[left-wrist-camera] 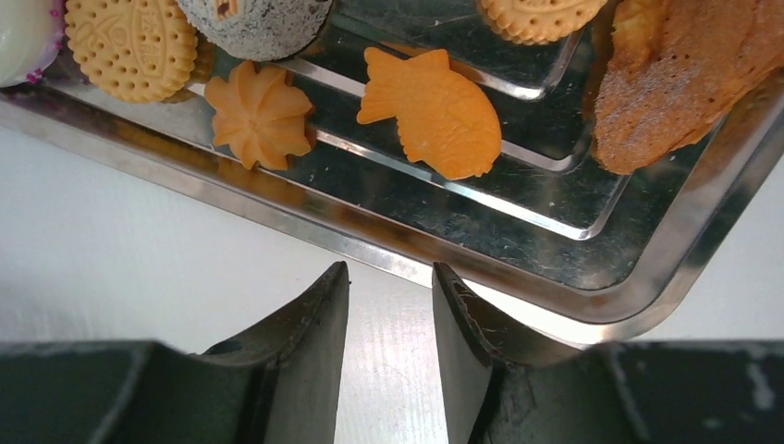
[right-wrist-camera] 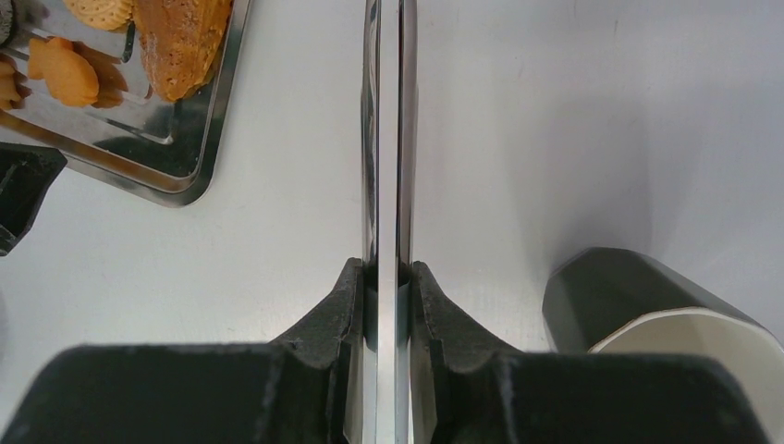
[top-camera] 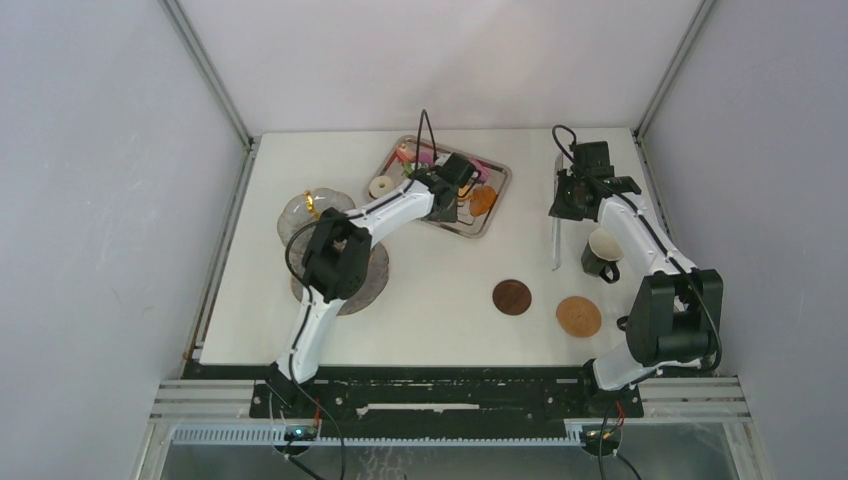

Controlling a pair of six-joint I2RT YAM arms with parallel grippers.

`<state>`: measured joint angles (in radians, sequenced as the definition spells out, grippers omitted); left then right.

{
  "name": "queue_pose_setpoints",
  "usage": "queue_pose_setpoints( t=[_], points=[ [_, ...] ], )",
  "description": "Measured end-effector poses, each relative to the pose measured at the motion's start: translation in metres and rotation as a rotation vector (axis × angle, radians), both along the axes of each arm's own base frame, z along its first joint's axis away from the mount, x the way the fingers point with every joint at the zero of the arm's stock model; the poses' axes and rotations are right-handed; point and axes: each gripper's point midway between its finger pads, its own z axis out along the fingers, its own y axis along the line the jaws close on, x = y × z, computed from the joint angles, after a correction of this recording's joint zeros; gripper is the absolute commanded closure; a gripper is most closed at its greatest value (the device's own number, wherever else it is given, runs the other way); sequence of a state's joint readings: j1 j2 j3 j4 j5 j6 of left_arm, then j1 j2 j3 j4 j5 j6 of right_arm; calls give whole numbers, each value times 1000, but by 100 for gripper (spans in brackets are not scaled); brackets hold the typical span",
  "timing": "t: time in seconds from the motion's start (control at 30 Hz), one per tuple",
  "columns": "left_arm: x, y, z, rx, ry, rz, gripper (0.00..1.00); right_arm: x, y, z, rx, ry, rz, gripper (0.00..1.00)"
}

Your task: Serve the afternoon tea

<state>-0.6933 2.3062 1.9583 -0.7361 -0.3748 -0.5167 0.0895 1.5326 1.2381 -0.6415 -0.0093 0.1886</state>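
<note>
My right gripper has the tongs pointing past the cookies, so next it will turn while moving left in the top view over the tray's near corner (top-camera: 475, 233) (right-wrist-camera: 188, 188) and release.
My left gripper (top-camera: 455, 182) hovers over the near edge of the steel tray (top-camera: 497, 205). Its fingers are drawn in to a narrow gap with nothing between them. In the left wrist view the left gripper (left-wrist-camera: 390, 273) sits just short of the tray rim (left-wrist-camera: 555, 296); beyond it lie a fish-shaped cookie (left-wrist-camera: 434, 111), a flower cookie (left-wrist-camera: 259, 113) and a round cookie (left-wrist-camera: 129, 46). A white ring donut (top-camera: 380, 186) lies at the tray's left end. My right gripper (top-camera: 575, 195) is shut on the long metal tongs (right-wrist-camera: 388, 139), which point away from it.
The glass stand (top-camera: 310, 210) with its gold pole is at the left, partly under my left arm. A dark cup (top-camera: 603, 252) with a white inside stands by my right arm. Two brown coasters (top-camera: 512, 297) (top-camera: 579, 316) lie at the front right.
</note>
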Motion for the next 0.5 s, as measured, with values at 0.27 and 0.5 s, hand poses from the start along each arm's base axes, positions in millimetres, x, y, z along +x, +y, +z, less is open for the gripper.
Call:
queue_pose_setpoints(
  t=[0.27,0.5],
  points=[
    [5,-7,-7,-26,-8,-8,58,-1,5,-1,0,2,12,100],
    [11,-9,-14,-7,-18,-56,58,-1,8,-3,-1,10,22,100]
  ],
)
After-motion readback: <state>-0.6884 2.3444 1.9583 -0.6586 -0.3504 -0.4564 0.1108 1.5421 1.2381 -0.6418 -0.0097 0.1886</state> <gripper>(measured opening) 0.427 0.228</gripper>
